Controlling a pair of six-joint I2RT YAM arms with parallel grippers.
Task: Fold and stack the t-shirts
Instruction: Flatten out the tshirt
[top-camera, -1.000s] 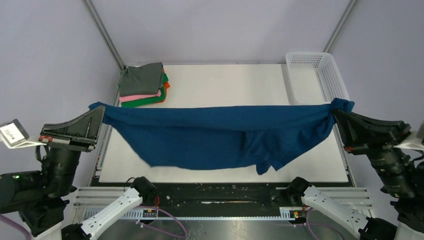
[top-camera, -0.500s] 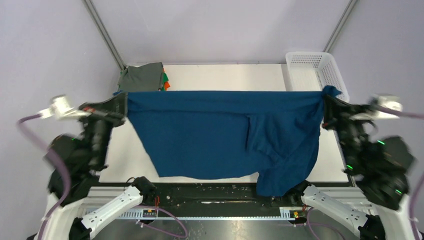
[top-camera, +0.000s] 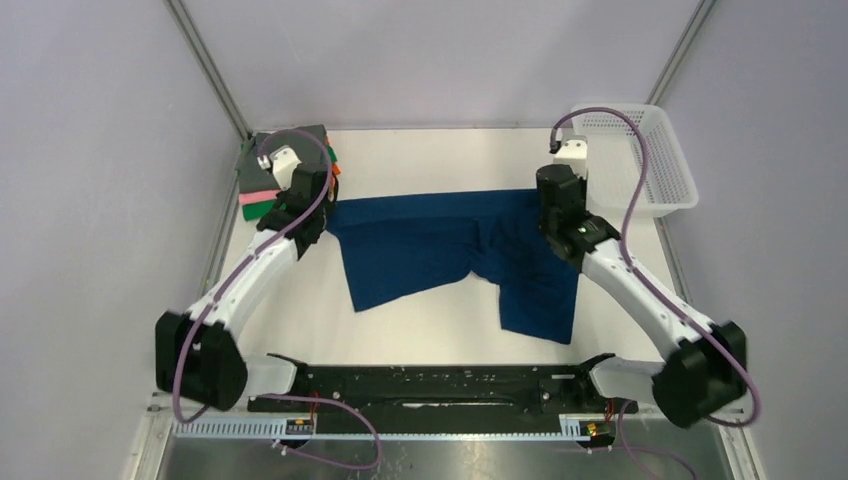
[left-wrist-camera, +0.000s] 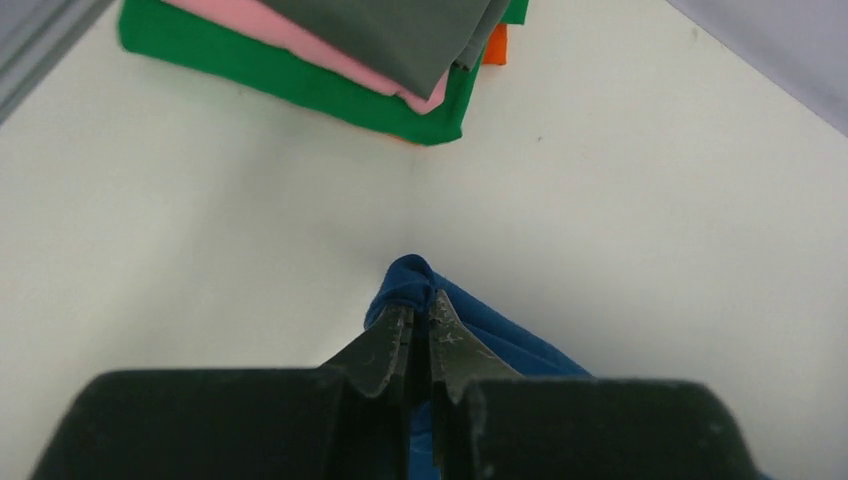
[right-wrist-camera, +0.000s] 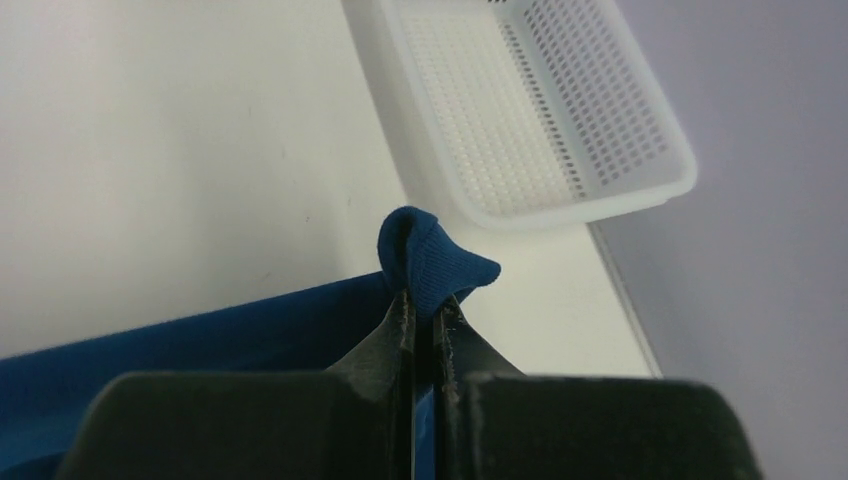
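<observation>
The left gripper carries the t-shirt's corner outward and to its right in the top view next, releasing it on the bare table beside the stack.
The dark blue t-shirt (top-camera: 430, 245) lies with only its near part on the white table, its far edge held up and stretched between my two grippers; no chest print shows. My left gripper (top-camera: 326, 212) is shut on its far left corner, which bunches at the fingertips in the left wrist view (left-wrist-camera: 420, 305). My right gripper (top-camera: 545, 203) is shut on the far right corner, which sticks up as a ribbed fold in the right wrist view (right-wrist-camera: 425, 300). The folded stack (top-camera: 290, 160) of grey, pink, green and orange shirts sits at the far left corner, partly behind my left wrist, and shows in the left wrist view (left-wrist-camera: 350, 50).
The white mesh basket (top-camera: 645, 165) stands at the far right corner, just beyond the right gripper; it also shows in the right wrist view (right-wrist-camera: 540, 110). Bare table (top-camera: 440, 160) lies between stack and basket. A black rail (top-camera: 430, 378) runs along the near edge.
Both arms have swung from high and wide down and forward, but are still well above the table. The shirt, held stretched in the air before, now lies with only its near part on the table, narrower between the grippers.
</observation>
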